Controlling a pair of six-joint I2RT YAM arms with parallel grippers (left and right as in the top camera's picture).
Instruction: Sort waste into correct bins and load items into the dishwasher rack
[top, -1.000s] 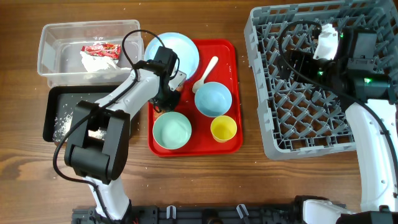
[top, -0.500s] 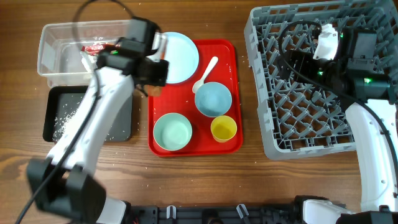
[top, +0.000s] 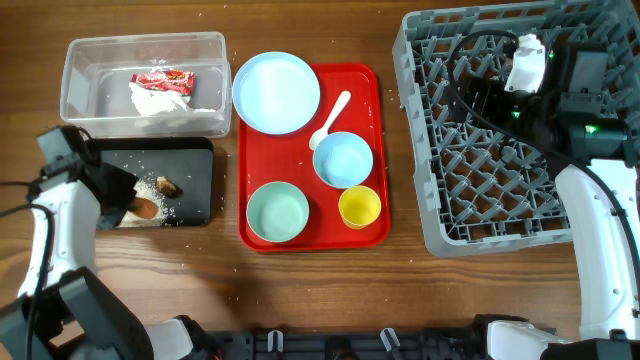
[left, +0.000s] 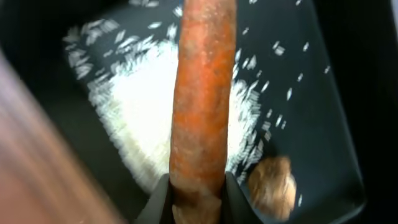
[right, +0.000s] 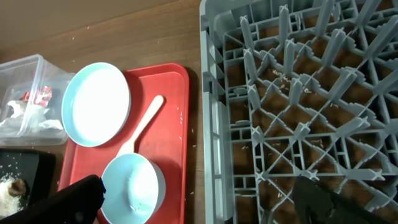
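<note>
My right gripper moves across, left in the overhead view, and down onto the whitish bowl's rack-side rim (top: 370, 156) next, clear of the spoon (top: 330, 118).
My left gripper (top: 124, 200) is shut on the orange carrot (left: 202, 93) and holds it low over the black tray (top: 195, 170). The carrot's tip (top: 144, 208) shows overhead. White rice grains (left: 155, 106) and the small brown food lump (left: 272, 185) lie in that tray. The clear tub (top: 80, 55) holds the red wrapper (top: 163, 78) and the white napkin (top: 152, 98). The pale blue plate (top: 276, 92), white spoon (top: 330, 118), light blue bowl (top: 342, 160), pale green bowl (top: 277, 211) and yellow cup (top: 359, 207) sit on the red tray (top: 372, 90). My right gripper (right: 205, 205) is open and empty above the grey rack (top: 510, 170).
The rack fills the right side of the table, its pegs upright (right: 298, 93), with a few rice grains inside. Bare wood lies between the red tray and the rack (top: 400, 150) and along the front edge. The right arm's cables hang over the rack.
My left arm has swung from the red tray, leftwards and down to the black tray, with the carrot in its jaws. The right arm has not moved.
</note>
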